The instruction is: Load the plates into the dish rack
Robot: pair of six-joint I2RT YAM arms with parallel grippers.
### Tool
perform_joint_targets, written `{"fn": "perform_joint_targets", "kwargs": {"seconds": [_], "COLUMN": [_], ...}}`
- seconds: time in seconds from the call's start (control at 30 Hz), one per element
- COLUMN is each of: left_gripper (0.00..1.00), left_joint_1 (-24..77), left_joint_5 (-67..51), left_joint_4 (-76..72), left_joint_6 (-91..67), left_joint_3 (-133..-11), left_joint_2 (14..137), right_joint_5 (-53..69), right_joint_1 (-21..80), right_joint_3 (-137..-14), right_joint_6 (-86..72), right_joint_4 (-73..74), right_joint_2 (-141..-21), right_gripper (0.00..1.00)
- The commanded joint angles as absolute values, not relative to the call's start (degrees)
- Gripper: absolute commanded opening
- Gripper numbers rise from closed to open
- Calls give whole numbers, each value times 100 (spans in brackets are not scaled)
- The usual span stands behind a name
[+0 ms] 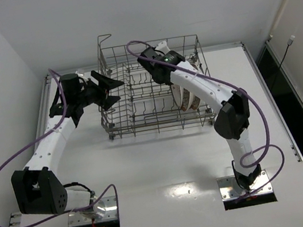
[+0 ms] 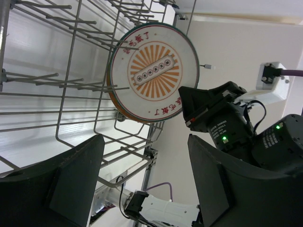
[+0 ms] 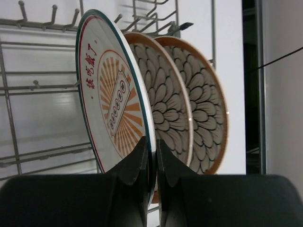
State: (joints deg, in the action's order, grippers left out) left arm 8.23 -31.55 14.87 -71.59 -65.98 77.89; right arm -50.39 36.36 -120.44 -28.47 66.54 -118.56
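Note:
The sunburst plate stands upright, so my right gripper next needs to ease slightly down, seat it in the rack slot beside the petal-patterned plates and release the plate's rim.
Two petal-patterned plates with brown-orange rims (image 3: 166,99) (image 3: 204,101) stand upright side by side in the grey wire dish rack (image 3: 9,118). My right gripper (image 3: 151,147) is shut on the rim of a third plate (image 3: 111,94), white with an orange sunburst and a green rim, held upright just left of them. In the top view the plates (image 1: 189,100) stand at the right end of the rack (image 1: 121,131). My left gripper (image 1: 118,91) is open and empty over the rack's left side. It sees the sunburst plate (image 2: 154,71) through the wires.
The rack's tall grid sides (image 2: 71,85) and upright tines surround the plates. The right arm's wrist (image 2: 222,127) reaches over the rack from the right. The white table (image 1: 166,169) ends in metal rails at the left and right.

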Motion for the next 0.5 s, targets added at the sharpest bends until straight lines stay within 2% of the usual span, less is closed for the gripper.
{"fn": "perform_joint_targets", "kwargs": {"seconds": [0.0,0.13,0.3,0.4,0.43,0.47], "left_gripper": [69,69,69,69,69,69], "left_joint_1": [844,844,844,844,844,844], "left_joint_5": [-3226,-3226,-3226,-3226,-3226,-3226], "left_joint_4": [1397,1345,1292,1292,1240,1239], "left_joint_6": [-7137,-7137,-7198,-7251,-7251,-7251], "left_joint_3": [-6530,-6530,-6478,-6478,-6478,-6478], "left_joint_2": [7673,7673,7673,7673,7673,7725], "right_joint_5": [-5020,-4677,-4421,-4289,-4237,-4158], "right_joint_1": [3656,3656,3656,3656,3656,3656], "right_joint_3": [-11831,-11830,-12023,-12313,-12400,-12567], "right_joint_6": [-2812,-2812,-2936,-2997,-2997,-2997], "right_joint_4": [6653,6706,6820,7039,7101,7154], "right_joint_2": [-11848,-11979,-12032,-12032,-11971,-11971], "right_gripper": [0,0,5,15,28,37]}}
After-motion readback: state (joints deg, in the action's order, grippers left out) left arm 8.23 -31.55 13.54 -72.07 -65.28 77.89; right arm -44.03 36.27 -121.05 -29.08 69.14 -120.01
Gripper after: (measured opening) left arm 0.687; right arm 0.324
